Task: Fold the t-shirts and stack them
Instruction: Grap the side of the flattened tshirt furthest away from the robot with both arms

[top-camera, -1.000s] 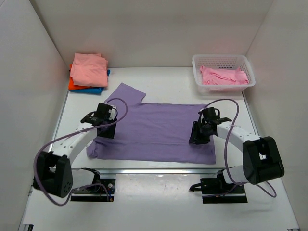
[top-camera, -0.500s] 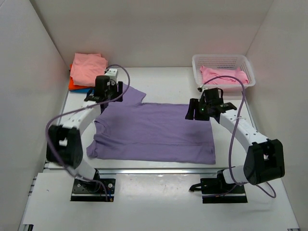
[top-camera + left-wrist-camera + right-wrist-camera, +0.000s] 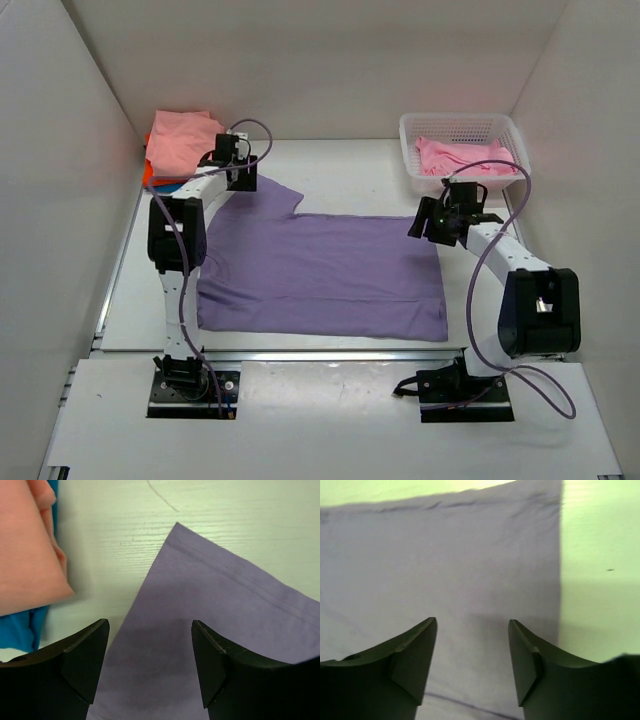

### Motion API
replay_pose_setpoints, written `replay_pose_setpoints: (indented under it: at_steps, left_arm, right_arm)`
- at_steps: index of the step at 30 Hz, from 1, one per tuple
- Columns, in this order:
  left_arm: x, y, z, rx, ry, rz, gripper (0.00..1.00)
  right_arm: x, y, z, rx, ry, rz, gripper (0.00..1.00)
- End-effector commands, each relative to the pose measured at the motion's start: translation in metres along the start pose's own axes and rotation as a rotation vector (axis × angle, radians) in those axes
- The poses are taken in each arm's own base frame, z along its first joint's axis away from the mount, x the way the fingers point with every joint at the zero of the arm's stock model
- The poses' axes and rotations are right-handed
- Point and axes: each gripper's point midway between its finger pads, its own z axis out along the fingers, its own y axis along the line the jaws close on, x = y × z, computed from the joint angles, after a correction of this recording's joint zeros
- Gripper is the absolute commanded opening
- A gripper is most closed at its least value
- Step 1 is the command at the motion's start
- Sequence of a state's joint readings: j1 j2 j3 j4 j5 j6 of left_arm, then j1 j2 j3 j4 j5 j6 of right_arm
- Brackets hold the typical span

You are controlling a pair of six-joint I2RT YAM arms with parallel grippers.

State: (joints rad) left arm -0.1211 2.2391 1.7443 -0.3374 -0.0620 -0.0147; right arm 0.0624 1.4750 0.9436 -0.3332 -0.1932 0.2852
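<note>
The sleeve's edge by the folded stack [image 3: 236, 194] [image 3: 136, 602] lies below my left gripper, between its open fingers. My left gripper should next lower onto that edge and close.
The lavender-purple t-shirt [image 3: 320, 270] lies spread flat in the middle of the table. My left gripper [image 3: 234, 180] is open and empty, hovering over the shirt's far left sleeve [image 3: 225, 630], next to the folded stack; its midpoint shows in the left wrist view [image 3: 150, 630]. My right gripper [image 3: 430, 222] is open and empty over the shirt's far right corner [image 3: 445, 555]; its midpoint shows in the right wrist view [image 3: 472, 625]. The folded stack at the back left has a salmon-pink shirt [image 3: 185, 140] on top, with orange-red [image 3: 152, 176] and blue [image 3: 196, 187] below.
A white mesh basket [image 3: 463, 128] at the back right holds a brighter pink shirt [image 3: 465, 158]. White walls enclose the table on three sides. Bare table [image 3: 600, 555] lies right of the shirt's edge. The salmon-pink shirt [image 3: 25, 545] and blue one [image 3: 20, 630] sit left of my left fingers.
Both arms swung from the shirt's near side to its far edge: the left to the far left sleeve, the right to the far right corner. The shirt stays flat.
</note>
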Motion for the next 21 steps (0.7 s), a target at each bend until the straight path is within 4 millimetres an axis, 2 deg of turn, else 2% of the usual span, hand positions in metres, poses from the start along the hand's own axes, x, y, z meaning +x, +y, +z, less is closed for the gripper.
replay_pose_setpoints:
  at_steps: [1, 2, 3, 4, 5, 6, 7, 8, 9, 10, 12, 13, 14, 15, 17, 19, 20, 21]
  left_arm:
    - [-0.001, 0.0, -0.011, -0.018, 0.063, 0.022, 0.78]
    - [0.002, -0.001, -0.009, -0.018, 0.085, 0.023, 0.79]
    - [0.014, -0.002, -0.006, -0.011, 0.131, 0.024, 0.79]
    - [0.006, -0.003, -0.006, 0.006, 0.128, 0.012, 0.8]
    - [0.014, 0.0, -0.004, 0.01, 0.175, 0.005, 0.8]
    - [0.031, -0.003, 0.0, 0.017, 0.238, 0.01, 0.79]
    - [0.024, -0.004, 0.0, 0.027, 0.233, 0.009, 0.79]
    - [0.032, -0.003, 0.002, 0.024, 0.266, 0.014, 0.78]
    - [0.043, -0.005, 0.004, 0.032, 0.306, 0.021, 0.71]
    - [0.039, -0.006, 0.003, 0.046, 0.306, 0.022, 0.65]
    - [0.048, -0.008, 0.005, 0.053, 0.337, 0.023, 0.33]
    - [0.049, -0.01, 0.003, 0.055, 0.343, 0.027, 0.25]
    - [0.052, -0.009, 0.005, 0.053, 0.351, 0.025, 0.06]
    - [0.054, -0.007, 0.002, 0.05, 0.362, 0.021, 0.0]
    - [0.058, -0.006, 0.003, 0.062, 0.373, 0.017, 0.0]
    - [0.058, -0.007, -0.001, 0.069, 0.37, 0.016, 0.0]
    - [0.063, -0.008, 0.0, 0.071, 0.376, 0.017, 0.0]
    - [0.061, -0.009, -0.004, 0.081, 0.368, 0.013, 0.0]
  right_arm:
    - [-0.034, -0.016, 0.007, 0.047, -0.112, 0.026, 0.6]
    - [-0.038, -0.023, 0.01, 0.061, -0.121, 0.044, 0.6]
    - [-0.043, -0.026, 0.015, 0.07, -0.13, 0.053, 0.6]
    - [-0.041, -0.029, 0.02, 0.077, -0.118, 0.061, 0.6]
    - [-0.046, -0.029, 0.023, 0.081, -0.116, 0.062, 0.6]
    - [-0.05, -0.03, 0.028, 0.089, -0.111, 0.068, 0.6]
    - [-0.057, -0.04, 0.027, 0.105, -0.122, 0.093, 0.61]
    - [-0.061, -0.044, 0.03, 0.125, -0.128, 0.095, 0.61]
    - [-0.066, -0.048, 0.032, 0.137, -0.142, 0.102, 0.61]
    - [-0.068, -0.05, 0.036, 0.143, -0.144, 0.105, 0.61]
    - [-0.071, -0.054, 0.043, 0.141, -0.151, 0.126, 0.62]
    - [-0.075, -0.055, 0.047, 0.139, -0.154, 0.131, 0.69]
    - [-0.078, -0.056, 0.049, 0.14, -0.153, 0.134, 0.71]
    - [-0.076, -0.059, 0.056, 0.144, -0.141, 0.142, 0.7]
    - [-0.083, -0.058, 0.062, 0.146, -0.139, 0.136, 0.71]
    - [-0.078, -0.063, 0.076, 0.153, -0.11, 0.146, 0.71]
    - [-0.085, -0.059, 0.077, 0.146, -0.123, 0.14, 0.7]
    - [-0.08, -0.063, 0.082, 0.153, -0.105, 0.153, 0.7]
